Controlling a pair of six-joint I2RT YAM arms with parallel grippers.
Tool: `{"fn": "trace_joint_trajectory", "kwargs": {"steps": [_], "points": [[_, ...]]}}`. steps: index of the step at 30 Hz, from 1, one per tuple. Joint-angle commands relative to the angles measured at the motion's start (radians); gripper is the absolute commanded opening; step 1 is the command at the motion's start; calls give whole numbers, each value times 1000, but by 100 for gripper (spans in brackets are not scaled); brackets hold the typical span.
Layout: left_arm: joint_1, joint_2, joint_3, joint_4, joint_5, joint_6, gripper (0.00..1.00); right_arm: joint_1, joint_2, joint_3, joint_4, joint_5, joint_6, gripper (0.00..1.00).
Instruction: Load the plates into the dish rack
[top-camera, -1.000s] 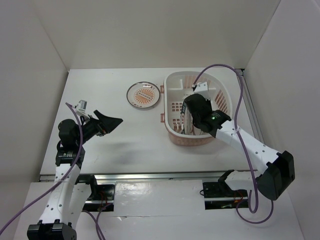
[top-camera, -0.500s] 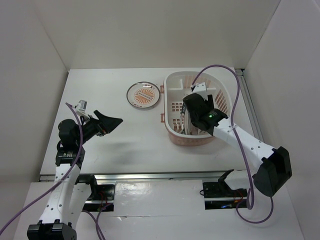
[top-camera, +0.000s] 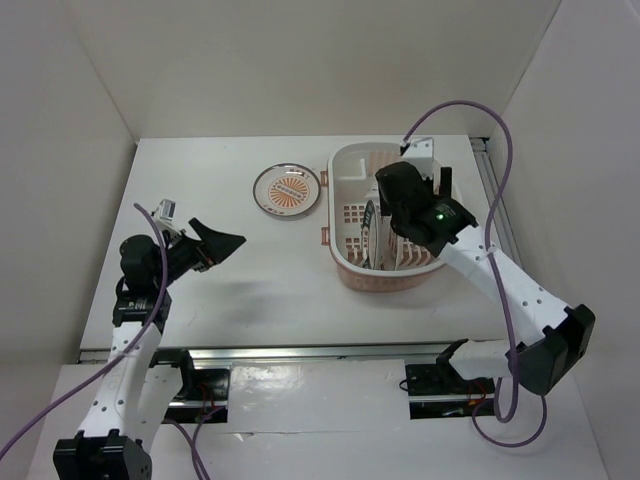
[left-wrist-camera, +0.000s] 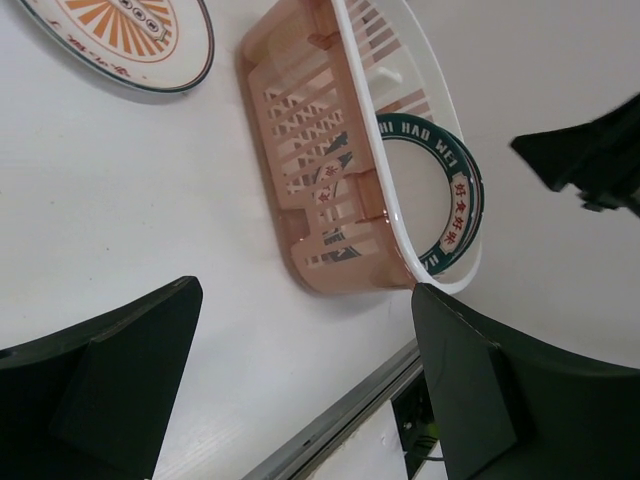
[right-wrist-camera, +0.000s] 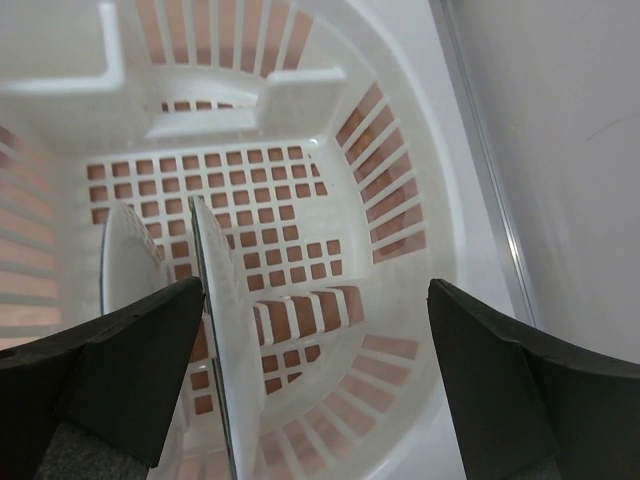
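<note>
The left gripper moves down and outward next and tilts flatter onto the orange plate's near rim (top-camera: 281, 213) (left-wrist-camera: 166, 89), since the plate lies flat outside the rack.
The pink dish rack (top-camera: 346, 166) stands at the back right of the table. Two plates stand on edge inside it, one with a dark rim (top-camera: 369, 231). In the right wrist view they show edge-on, one (right-wrist-camera: 228, 340) close beside my left finger and the other (right-wrist-camera: 125, 255) further left. My right gripper (top-camera: 396, 196) hangs open over the rack (right-wrist-camera: 400, 190), its jaws (right-wrist-camera: 315, 390) wide apart and gripping nothing. The orange sunburst plate (top-camera: 287, 190) lies flat on the table left of the rack. My left gripper (top-camera: 228, 243) hovers open and empty at the table's left.
In the left wrist view the rack (left-wrist-camera: 320, 150) shows from the side, with a green-rimmed plate bearing red characters (left-wrist-camera: 452, 200) rising above its rim and the orange plate (left-wrist-camera: 120, 30) at top left. White walls enclose the table. A metal rail (top-camera: 300, 352) runs along the near edge.
My right gripper has opened and let go of a plate, which now stands on edge in the rack. The gripper has lifted. The left arm barely moved.
</note>
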Motion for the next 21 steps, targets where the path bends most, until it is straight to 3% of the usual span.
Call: {"fn": "trace_joint_trajectory", "kwargs": {"steps": [1, 5, 9, 11, 13, 17, 21], "points": [[4, 13, 8, 21, -34, 28, 100, -5, -51, 130, -131, 53, 42, 100], [4, 96, -3, 90, -91, -24, 100, -5, -99, 205, -136, -51, 20, 100], [-21, 280, -14, 223, -172, -93, 100, -5, -198, 173, -12, -360, -49, 100], [-35, 418, -14, 307, -223, -136, 100, -5, -283, 85, 124, -599, -92, 100], [-45, 518, -37, 481, -244, -194, 100, -5, -341, 37, 215, -772, -92, 100], [-88, 781, -25, 732, -257, -269, 100, 4, -389, -35, 251, -877, -69, 100], [-119, 995, 41, 856, -290, -319, 100, 26, -423, -91, 268, -893, -69, 100]]}}
